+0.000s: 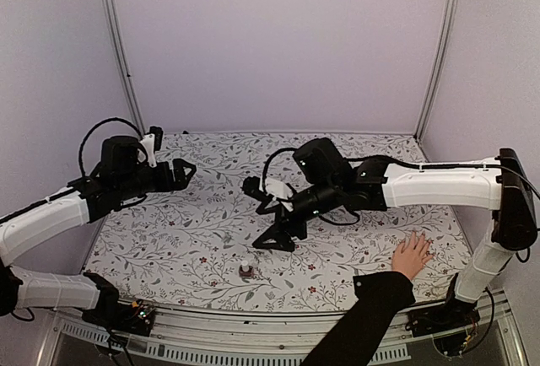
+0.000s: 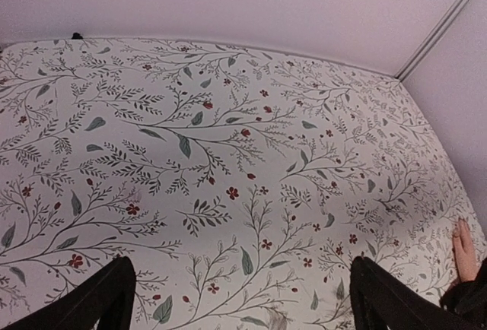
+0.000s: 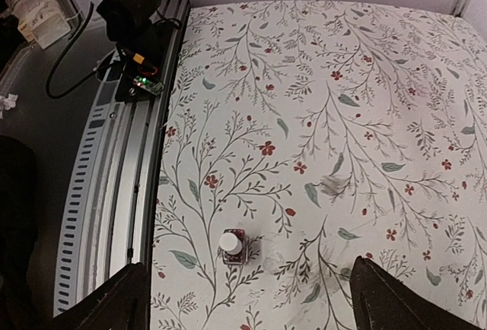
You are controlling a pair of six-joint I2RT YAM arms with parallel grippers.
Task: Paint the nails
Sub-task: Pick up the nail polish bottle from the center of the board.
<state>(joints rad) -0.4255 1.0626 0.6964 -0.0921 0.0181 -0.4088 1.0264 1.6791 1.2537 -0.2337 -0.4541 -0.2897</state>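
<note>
The bottle stands upright with its cap on top, so I will next move my right gripper down, back and to the left in the top view and close it around the bottle's white cap [image 1: 245, 270] [image 3: 230, 242].
A light-skinned hand [image 1: 412, 255] with spread fingers and a black sleeve rests flat on the floral table at the front right; its nails are too small to make out. Part of it and its sleeve show at the right edge of the left wrist view [image 2: 463, 248]. A small dark-red bottle with a white cap [image 1: 245, 270] stands near the front edge, also in the right wrist view [image 3: 232, 245]. My right gripper [image 1: 278, 233] is open and empty, hovering above and behind the bottle. My left gripper [image 1: 182, 172] is open and empty over the table's far left.
The floral cloth [image 1: 211, 214] covers the whole table. A metal rail [image 3: 122, 193] with a circuit board and cables runs along the near edge. Pale walls and two corner posts enclose the back.
</note>
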